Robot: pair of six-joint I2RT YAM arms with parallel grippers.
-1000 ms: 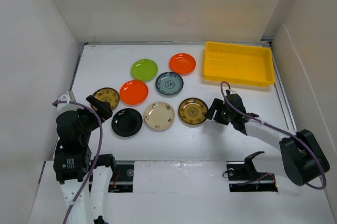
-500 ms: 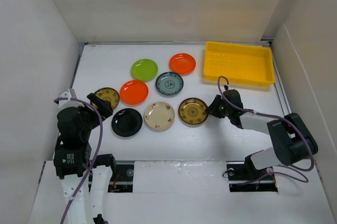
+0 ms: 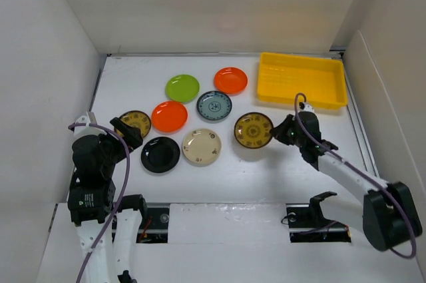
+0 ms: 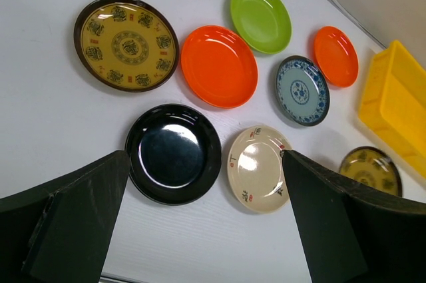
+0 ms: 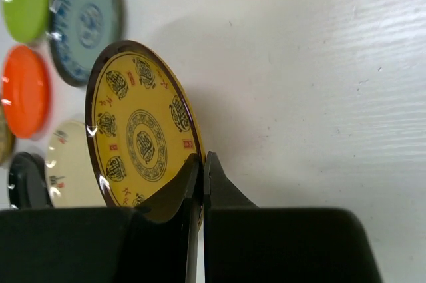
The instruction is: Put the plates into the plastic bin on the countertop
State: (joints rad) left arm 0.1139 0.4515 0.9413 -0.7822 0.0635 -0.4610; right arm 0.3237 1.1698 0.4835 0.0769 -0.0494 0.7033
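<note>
My right gripper should next move the brown-and-gold plate outward into the bin's end by an orange plate [image 3: 283,79] and let go of the brown-and-gold plate's rim, because the yellow plastic bin is empty.
My right gripper [image 3: 275,134] [image 5: 202,161] is shut on the rim of a brown-and-gold plate [image 3: 253,130] [image 5: 136,126], which is lifted and held nearly level above the countertop [image 3: 226,176]. The yellow plastic bin [image 3: 303,80] lies behind it at the back right, with nothing in it. On the countertop rest the lime green [image 3: 182,88], two orange [image 3: 230,80] [image 3: 169,116], blue-patterned [image 3: 214,105], cream [image 3: 202,146], black [image 3: 160,154] and second brown-and-gold [image 3: 135,123] plates. My left gripper [image 3: 126,133] [image 4: 200,230] hangs open at the left, above the black plate [image 4: 173,153].
White walls [image 3: 53,70] close in the countertop at the left, back and right. The arm bases and a metal rail [image 3: 219,213] run along the near edge.
The right gripper closed on the brown-and-gold plate's rim, then lifted it, moving it a little back and right. The left arm stayed still.
</note>
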